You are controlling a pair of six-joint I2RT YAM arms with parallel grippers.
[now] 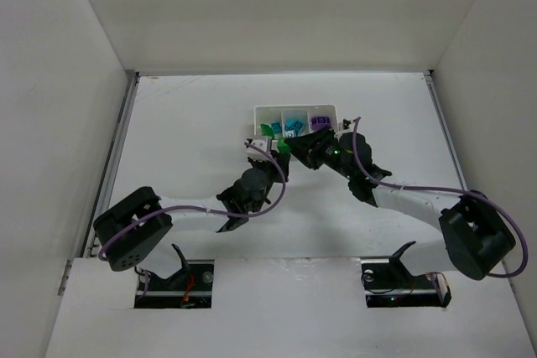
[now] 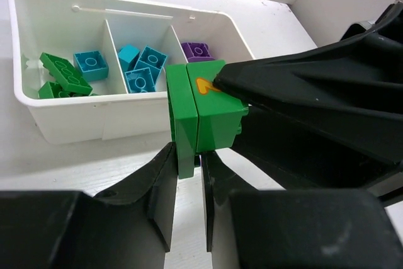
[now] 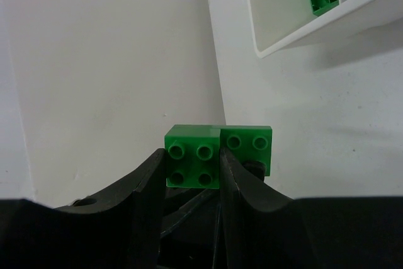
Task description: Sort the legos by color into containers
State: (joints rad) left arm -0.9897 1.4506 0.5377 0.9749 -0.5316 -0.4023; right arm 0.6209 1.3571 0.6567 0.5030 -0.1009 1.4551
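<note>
My right gripper will next pull the square brick off the thin one, move outward over the container with matching green legos and release.
A clump of two green legos [image 2: 211, 114] hangs just in front of the white tray [image 2: 82, 121], and both grippers hold it. My left gripper [image 2: 187, 155] is shut on the thin green brick [image 2: 181, 124] at the clump's left. My right gripper [image 3: 192, 162] is shut on the square four-stud green brick [image 3: 192, 154], with the joined green brick [image 3: 249, 144] sticking out past its right finger. From above, the left gripper [image 1: 273, 150] and right gripper [image 1: 296, 147] meet at the tray's near edge [image 1: 298, 109]. The containers hold green legos [image 2: 63, 74] plus one teal [image 2: 91, 64], teal legos [image 2: 143, 70], and purple [image 2: 196, 50].
The tray [image 3: 296, 36] stands at the middle back of the white table [image 1: 185, 123], which has tall white walls on three sides. Both arms lean in from the near corners, with purple cables looping along them.
</note>
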